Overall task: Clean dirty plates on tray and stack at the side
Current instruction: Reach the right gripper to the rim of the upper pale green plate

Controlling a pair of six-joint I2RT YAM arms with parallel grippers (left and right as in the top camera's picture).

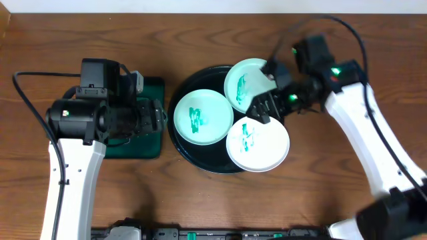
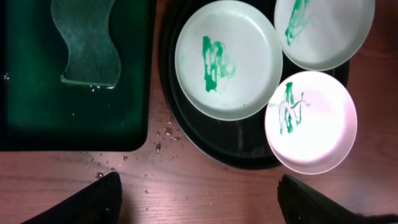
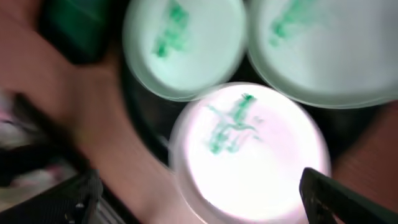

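Observation:
Next, my right gripper moves down and across onto the near rim of the plate [image 1: 231, 120] by the green tray, since that lies below, to its left in the overhead view.
Three plates with green smears lie on the black tray [image 1: 193, 155]: one at the left [image 1: 203, 117], one at the back right [image 1: 243, 83], and one at the front right [image 1: 257, 143] overhanging the rim. My right gripper [image 1: 265, 107] hovers open above the two right plates. In the right wrist view the front plate [image 3: 249, 155] lies between its spread fingers [image 3: 333, 199], untouched. My left gripper [image 1: 159, 117] stands open over the green tray, left of the black tray. Only bare wood shows between its fingertips [image 2: 93, 202] in the left wrist view.
A dark green rectangular tray [image 2: 25, 118] holds a wavy green sponge [image 2: 87, 40]; water drops speckle the wood beside it. The right arm's cable arcs over the back right of the table [image 1: 347, 30].

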